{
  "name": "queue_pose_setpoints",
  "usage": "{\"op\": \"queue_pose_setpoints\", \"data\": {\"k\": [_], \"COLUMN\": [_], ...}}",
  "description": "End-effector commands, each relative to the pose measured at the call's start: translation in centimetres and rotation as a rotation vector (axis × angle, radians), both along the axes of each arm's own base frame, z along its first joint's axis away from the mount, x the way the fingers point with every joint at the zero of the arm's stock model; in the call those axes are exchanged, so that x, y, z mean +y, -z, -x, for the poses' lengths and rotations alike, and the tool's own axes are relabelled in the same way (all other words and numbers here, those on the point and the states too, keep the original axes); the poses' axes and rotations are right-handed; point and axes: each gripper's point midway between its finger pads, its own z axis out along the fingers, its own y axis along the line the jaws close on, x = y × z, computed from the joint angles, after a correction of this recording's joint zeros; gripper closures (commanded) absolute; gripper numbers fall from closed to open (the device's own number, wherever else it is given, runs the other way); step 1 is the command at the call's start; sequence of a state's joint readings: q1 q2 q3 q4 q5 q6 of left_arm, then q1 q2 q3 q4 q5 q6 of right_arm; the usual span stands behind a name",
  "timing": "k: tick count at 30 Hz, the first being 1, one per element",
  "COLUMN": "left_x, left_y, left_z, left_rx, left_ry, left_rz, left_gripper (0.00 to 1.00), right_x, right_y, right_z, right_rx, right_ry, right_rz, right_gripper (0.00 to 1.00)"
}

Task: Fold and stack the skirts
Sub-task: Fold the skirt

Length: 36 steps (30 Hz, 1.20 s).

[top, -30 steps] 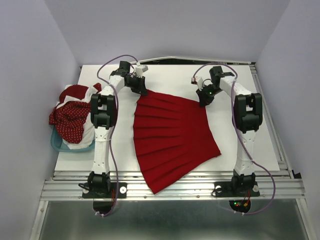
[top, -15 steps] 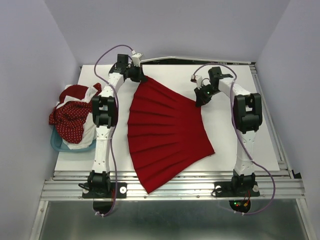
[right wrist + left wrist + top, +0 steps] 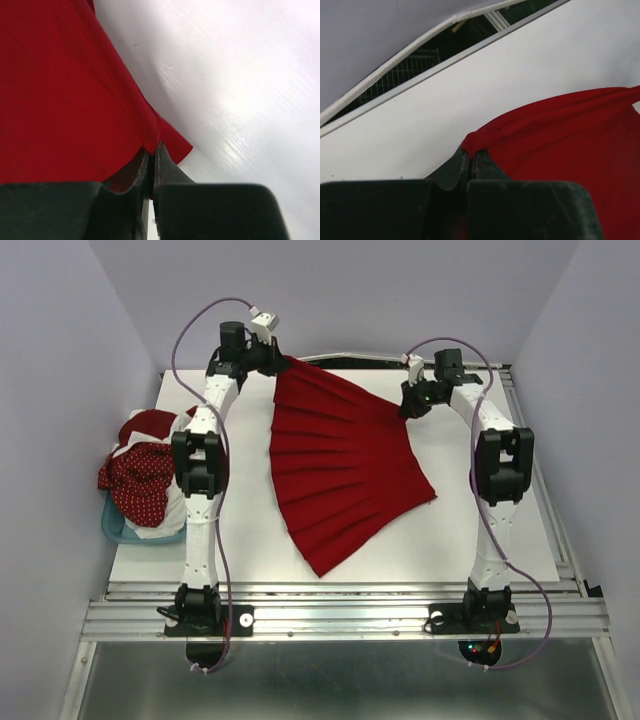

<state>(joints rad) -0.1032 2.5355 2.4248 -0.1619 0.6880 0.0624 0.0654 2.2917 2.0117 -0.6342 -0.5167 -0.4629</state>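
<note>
My right gripper will move back next with the skirt's waist corner and let go of it near the skirt's other waist corner by the bare table, because that place is farther back than my gripper.
A bright red pleated skirt [image 3: 335,465] lies fanned out on the white table, its flared hem toward the left side. My left gripper [image 3: 283,361] is shut on the skirt's far left hem corner [image 3: 472,145], near the table's far edge. At the far right waist corner [image 3: 162,135] my right gripper [image 3: 408,407] is shut on the cloth too. Both corners look lifted, with the skirt's far side edge stretched between them. A dark red white-dotted skirt [image 3: 140,480] and white cloth [image 3: 180,495] are heaped at the left.
A shallow teal tub [image 3: 120,530] under the heap overhangs the table's left edge. The table's far edge [image 3: 485,45] runs just beyond the left gripper, with a dark gap and wire rack behind it. Bare white table [image 3: 500,530] lies right of the skirt.
Both arms have carried the skirt's far hem and waist corners toward the far edge, pulling the whole skirt back from the near edge. The left jaws were already closed on their corner at the start of this span.
</note>
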Motion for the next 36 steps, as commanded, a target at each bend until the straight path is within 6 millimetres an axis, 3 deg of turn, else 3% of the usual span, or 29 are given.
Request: {"op": "queue_pose_setpoints", "data": {"k": [1,2,3,4,8,9,10,11,12,13,14,15,16,17,18,19,20,22,23,24,25,26,27,31,34,36], "left_x": [3.7,3.6,3.6,3.4,3.8,3.8,4.0,4.0,3.7,3.7,3.4,3.5,2.8,2.6,2.4,1.7,1.5,1.0,0.6,0.6,0.6,0.3,0.2,-0.5,-0.9,-1.3], "left_y": [-15.2,-15.3,-13.2,-15.4,-14.9,-12.7,-14.1,-13.8,-11.4,-10.9,-11.6,-10.2,-9.4,-10.4,-8.5,-9.1,-7.0,-5.9,-6.1,-4.6,-3.9,-4.0,-2.8,-1.2,-1.5,-3.4], "left_z": [2.5,3.4,4.5,6.4,11.5,12.8,14.6,15.6,17.1,18.1,20.8,21.0,22.4,23.9,25.4,27.0,28.4,30.3,31.5,32.7,33.4,34.2,35.0,36.1,35.4,34.7], "left_rx": [-0.317,-0.313,-0.265,-0.296,-0.277,-0.229,-0.269,-0.267,-0.215,-0.210,-0.238,-0.219,-0.199,-0.244,-0.208,-0.242,-0.217,-0.216,-0.239,-0.224,-0.213,-0.227,-0.202,-0.154,-0.108,-0.135], "left_ry": [-0.030,-0.013,0.012,0.035,0.074,0.089,0.097,0.105,0.129,0.142,0.166,0.177,0.205,0.225,0.247,0.264,0.288,0.318,0.334,0.363,0.374,0.388,0.402,0.423,0.399,0.388], "left_rz": [-0.031,-0.039,-0.067,-0.074,-0.135,-0.151,-0.181,-0.197,-0.218,-0.236,-0.263,-0.275,-0.286,-0.313,-0.328,-0.346,-0.369,-0.392,-0.403,-0.425,-0.433,-0.432,-0.434,-0.427,-0.392,-0.374], "left_gripper": [1.00,1.00,1.00,1.00,1.00,1.00,1.00,1.00,1.00,1.00,1.00,1.00,1.00,1.00,1.00,1.00,1.00,1.00,1.00,1.00,1.00,1.00,1.00,1.00,1.00,1.00], "right_x": [-2.5,-2.5,-2.5,-2.5,-2.5,-2.5,-2.5,-2.6,-2.6,-2.7,-2.8,-2.8,-2.9,-3.0,-3.0,-3.1,-3.0,-3.0,-2.9,-3.0,-3.0,-3.2,-3.4,-3.6,-3.2,-2.9], "right_y": [-5.2,-5.0,-6.1,-6.0,-7.8,-7.3,-7.9,-8.0,-7.2,-7.1,-6.6,-7.1,-6.2,-6.7,-6.8,-5.7,-6.4,-6.2,-5.1,-5.7,-5.3,-3.5,-2.9,-1.1,-2.2,-3.2], "right_z": [1.1,1.7,2.0,2.5,3.7,4.3,4.6,4.8,5.4,5.8,6.5,6.5,7.3,7.7,8.0,9.0,9.5,10.6,11.7,12.4,13.1,14.2,14.8,15.8,14.1,13.1], "right_rx": [-0.115,-0.114,-0.138,-0.145,-0.215,-0.209,-0.226,-0.248,-0.238,-0.241,-0.249,-0.270,-0.255,-0.285,-0.292,-0.271,-0.299,-0.306,-0.303,-0.328,-0.332,-0.321,-0.321,-0.294,-0.280,-0.283], "right_ry": [-0.011,-0.031,-0.042,-0.068,-0.141,-0.155,-0.171,-0.200,-0.219,-0.234,-0.268,-0.281,-0.298,-0.323,-0.336,-0.349,-0.369,-0.392,-0.423,-0.438,-0.454,-0.477,-0.486,-0.467,-0.400,-0.371], "right_rz": [0.045,0.055,0.058,0.068,0.105,0.112,0.118,0.139,0.147,0.157,0.176,0.188,0.194,0.217,0.226,0.231,0.239,0.242,0.249,0.262,0.271,0.287,0.299,0.300,0.249,0.220], "right_gripper": [0.99,0.99,0.99,0.99,0.99,0.99,0.99,0.99,0.99,0.99,0.99,0.99,0.99,0.99,0.99,0.99,0.99,0.99,0.99,0.99,0.99,0.99,0.99,0.99,0.99,0.99]}}
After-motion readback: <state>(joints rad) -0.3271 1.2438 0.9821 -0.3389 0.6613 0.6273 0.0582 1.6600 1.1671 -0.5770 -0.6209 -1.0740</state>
